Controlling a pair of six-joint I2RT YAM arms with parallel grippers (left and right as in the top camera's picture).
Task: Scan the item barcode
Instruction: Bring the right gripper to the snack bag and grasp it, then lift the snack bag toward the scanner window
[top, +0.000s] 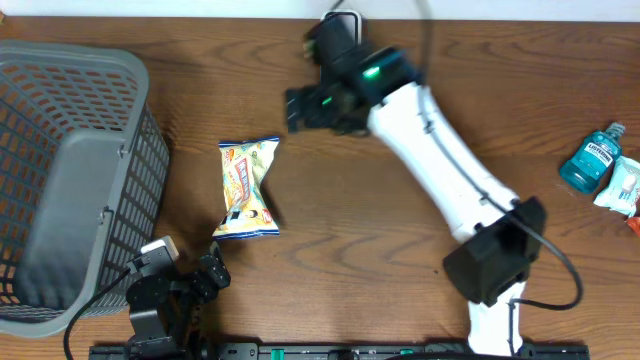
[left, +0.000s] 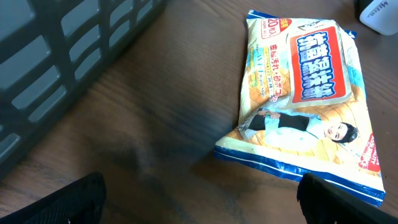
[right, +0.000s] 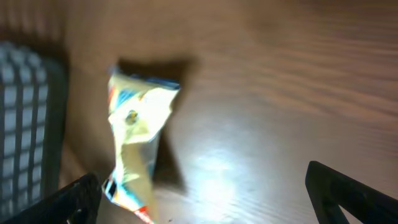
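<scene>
The packet is below the robot's empty right gripper and to its left in the overhead view, so the robot needs to bring the gripper that way down over the packet's middle (top: 246, 188) (right: 138, 143).
The item, a yellow and white wipes packet (top: 247, 188) with blue ends, lies flat on the wooden table between the two arms. It fills the upper right of the left wrist view (left: 305, 93) and shows blurred at the left of the right wrist view (right: 138, 134). My left gripper (top: 212, 272) rests low at the near edge, just short of the packet, open and empty (left: 205, 208). My right gripper (top: 300, 108) hovers above the table beyond the packet, open with nothing between its fingers (right: 211, 205). No barcode is readable.
A grey plastic basket (top: 70, 180) stands at the left, close to the left arm. A blue mouthwash bottle (top: 592, 158) and a white packet (top: 620, 185) lie at the far right edge. The right arm's white links stretch diagonally across the table.
</scene>
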